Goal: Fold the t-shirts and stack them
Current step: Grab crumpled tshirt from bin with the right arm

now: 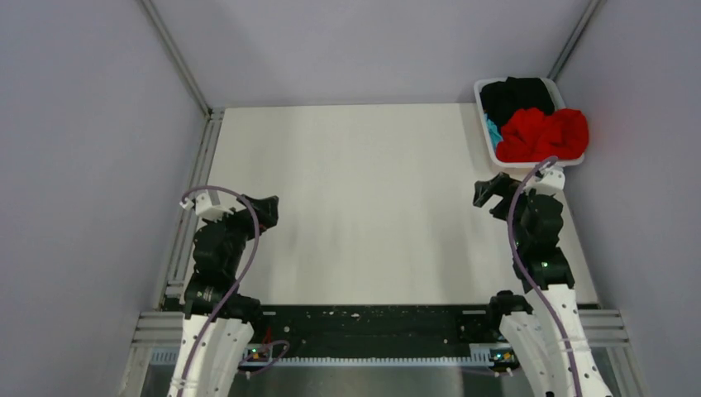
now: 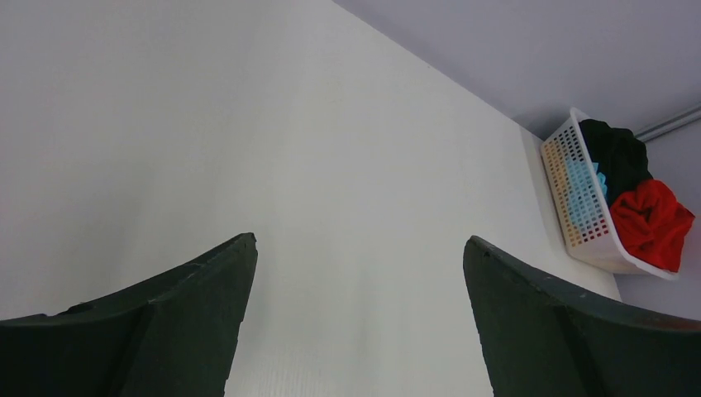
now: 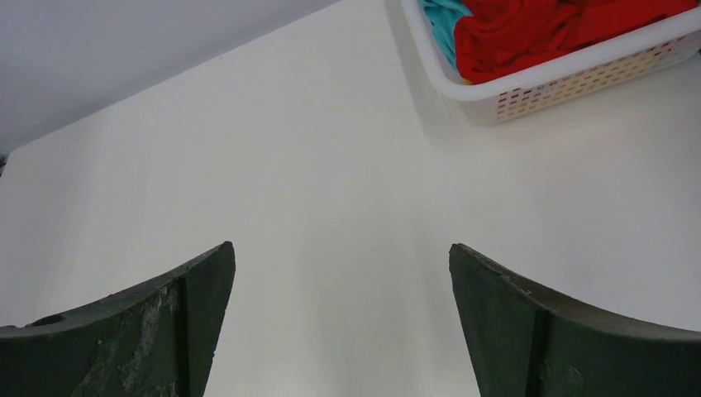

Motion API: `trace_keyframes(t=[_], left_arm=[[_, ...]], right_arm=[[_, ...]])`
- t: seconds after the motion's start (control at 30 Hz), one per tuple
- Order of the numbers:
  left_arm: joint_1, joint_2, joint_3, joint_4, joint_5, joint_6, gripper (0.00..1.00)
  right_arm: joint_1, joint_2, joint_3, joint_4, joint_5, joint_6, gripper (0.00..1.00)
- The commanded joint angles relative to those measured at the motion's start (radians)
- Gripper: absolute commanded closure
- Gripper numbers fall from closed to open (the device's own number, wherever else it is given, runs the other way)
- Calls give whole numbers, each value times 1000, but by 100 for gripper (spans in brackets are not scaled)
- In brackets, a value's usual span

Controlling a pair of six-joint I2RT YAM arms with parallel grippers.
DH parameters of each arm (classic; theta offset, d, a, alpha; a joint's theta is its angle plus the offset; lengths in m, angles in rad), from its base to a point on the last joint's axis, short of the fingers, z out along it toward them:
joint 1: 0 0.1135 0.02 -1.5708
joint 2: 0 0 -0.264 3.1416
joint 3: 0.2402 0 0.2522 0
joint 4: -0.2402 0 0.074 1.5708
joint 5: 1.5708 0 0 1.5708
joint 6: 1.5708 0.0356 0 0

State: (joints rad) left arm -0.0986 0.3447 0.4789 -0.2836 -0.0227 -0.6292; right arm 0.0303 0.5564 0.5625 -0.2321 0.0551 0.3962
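I will next reach outward with my right gripper, over the basket's rim and onto the red t-shirt's middle [image 1: 542, 133], because that is outward of my right gripper and to its right in the top view.
A crumpled bright red t-shirt [image 1: 543, 134] lies on top in the white basket at the table's far right corner, with a black t-shirt [image 1: 517, 95] behind it and a light blue one [image 1: 493, 131] at its left. They also show in the left wrist view: red [image 2: 653, 222], black [image 2: 616, 153], light blue [image 2: 588, 184]. The right wrist view shows the red [image 3: 529, 33] and light blue [image 3: 446, 18] ones. A bit of orange-yellow cloth shows through the basket's holes. My left gripper [image 1: 266, 212] is open and empty at the near left. My right gripper [image 1: 489, 194] is open and empty, just in front of the basket.
The white plastic basket [image 1: 489, 149] stands at the far right corner; its perforated wall shows in the left wrist view [image 2: 579, 203] and the right wrist view [image 3: 570, 78]. The white table [image 1: 355, 207] is enclosed by grey walls with a metal rail along its left edge.
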Motion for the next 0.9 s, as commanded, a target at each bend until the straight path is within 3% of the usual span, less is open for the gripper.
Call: trace_keyframes(t=[0.0,0.17,0.4,0.6,0.8,0.87], left_arm=[[4,8,-5,95,17,-4,1],[4,48,-32,216,17,-19,1],[4,177,-11,269,-5,7,1],[4,236,-11,276,-38,20,1],[4,265,-2,269,-67,27,1],[4,267,-3,270,-72,28,1]], right_arm=[[2,47,93,32,8,-1,1],[-18,221,211,129,94,-83,1],[-282,734,619,13,62,-40,1],[-377,1046,843,-7,-3,-54,3],[-398,1283,975,-25,34,-46,12],[-414,1350,987,-19,-16,-34,23]])
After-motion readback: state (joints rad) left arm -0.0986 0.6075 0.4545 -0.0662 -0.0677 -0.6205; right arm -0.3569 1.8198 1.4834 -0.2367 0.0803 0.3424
